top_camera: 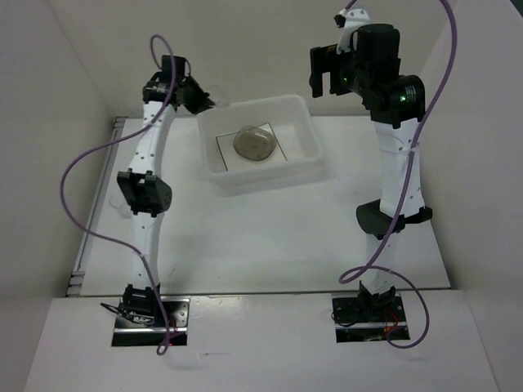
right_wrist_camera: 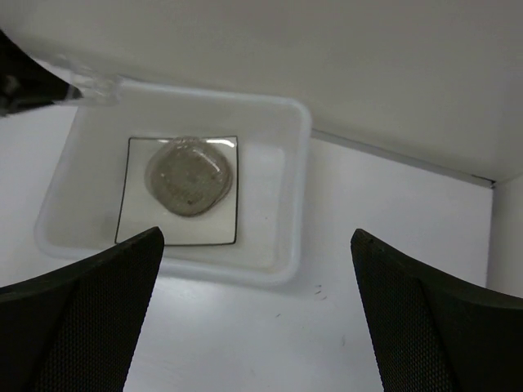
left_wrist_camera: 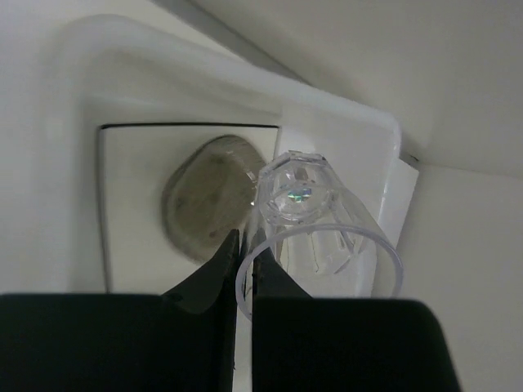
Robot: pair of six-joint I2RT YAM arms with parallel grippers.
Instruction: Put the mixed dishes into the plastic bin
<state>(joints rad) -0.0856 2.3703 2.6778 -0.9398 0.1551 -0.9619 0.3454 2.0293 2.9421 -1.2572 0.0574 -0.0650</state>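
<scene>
I will move my left gripper to the right in the top view and down to the bare bottom of the bin beyond the plate, because there are already dishes in the bin.
The plastic bin stands at the far middle of the table. Inside it lies the square white plate with the round speckled dishes stacked on it. My left gripper is shut on the rim of the small clear cup, holding it above the bin's far left corner. In the left wrist view the cup hangs over the plate and dishes, its rim pinched between my left gripper jaws. My right gripper is open and empty, raised above the bin.
Walls enclose the table on the left, back and right. A metal rail runs along the table's left edge. The right arm stands tall at the right of the bin.
</scene>
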